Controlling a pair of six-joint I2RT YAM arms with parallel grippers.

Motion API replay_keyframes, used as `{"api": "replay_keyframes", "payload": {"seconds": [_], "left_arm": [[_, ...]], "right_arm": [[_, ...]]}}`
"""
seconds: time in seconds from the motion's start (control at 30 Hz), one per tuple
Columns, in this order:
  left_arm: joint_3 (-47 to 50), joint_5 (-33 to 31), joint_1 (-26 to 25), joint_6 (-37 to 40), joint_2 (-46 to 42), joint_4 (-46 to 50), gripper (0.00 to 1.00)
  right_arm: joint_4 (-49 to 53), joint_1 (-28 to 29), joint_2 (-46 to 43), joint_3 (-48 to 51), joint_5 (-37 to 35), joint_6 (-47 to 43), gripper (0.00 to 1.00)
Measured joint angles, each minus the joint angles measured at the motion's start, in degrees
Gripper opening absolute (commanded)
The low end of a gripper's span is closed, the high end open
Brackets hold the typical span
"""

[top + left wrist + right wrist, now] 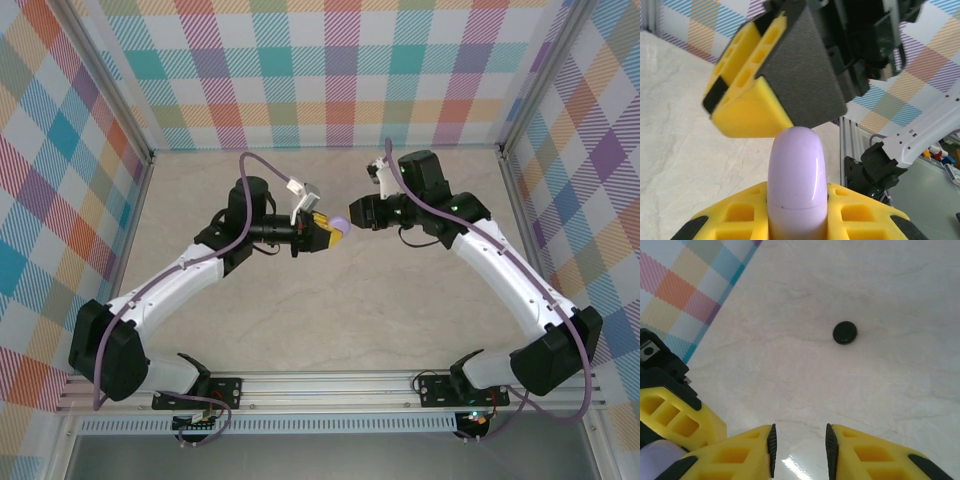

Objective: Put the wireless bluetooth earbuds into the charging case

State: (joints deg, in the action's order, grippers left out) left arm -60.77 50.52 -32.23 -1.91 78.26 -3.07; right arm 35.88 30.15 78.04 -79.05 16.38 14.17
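My left gripper needs to move down, tilt its fingers downward and release the raised case on the middle of the table, which lies bare below it.
A pale lilac charging case with a rounded end and a thin lid seam stands up between my left gripper's yellow fingers. My left gripper is shut on it, held above the middle of the table. My right gripper hovers just to the right of the case, and one yellow and black finger hangs right over the case's tip. The right gripper is open with nothing between its pads. The lilac case peeks in at its lower left. The earbuds are out of view.
A small round black case lies flat on the pale marble table below and beyond my right gripper. Checked walls close in the back and sides. The metal rail with both arm bases runs along the near edge.
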Motion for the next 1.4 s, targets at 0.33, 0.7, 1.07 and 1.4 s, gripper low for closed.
{"api": "replay_keyframes", "payload": {"seconds": [0.33, 0.7, 1.07, 1.4], "left_arm": [[-3.8, -5.3, 0.0, -2.3, 6.5, 5.8, 0.15], [-12.2, -13.6, 0.0, -9.0, 17.6, 16.3, 0.18], [-15.7, -16.9, 0.0, -15.0, 28.0, 22.8, 0.22], [-19.2, -18.3, 0.0, -17.3, 36.3, 24.1, 0.25]], "right_arm": [[4.3, 0.2, -0.6, 0.0, -12.5, 0.0, 0.34], [5.8, 0.2, -0.7, 0.7, -16.0, 0.0, 0.36], [6.0, 0.2, -1.6, 1.6, -16.8, 0.0, 0.38], [6.3, 0.2, -2.3, 2.6, -16.8, -0.5, 0.38]]}}
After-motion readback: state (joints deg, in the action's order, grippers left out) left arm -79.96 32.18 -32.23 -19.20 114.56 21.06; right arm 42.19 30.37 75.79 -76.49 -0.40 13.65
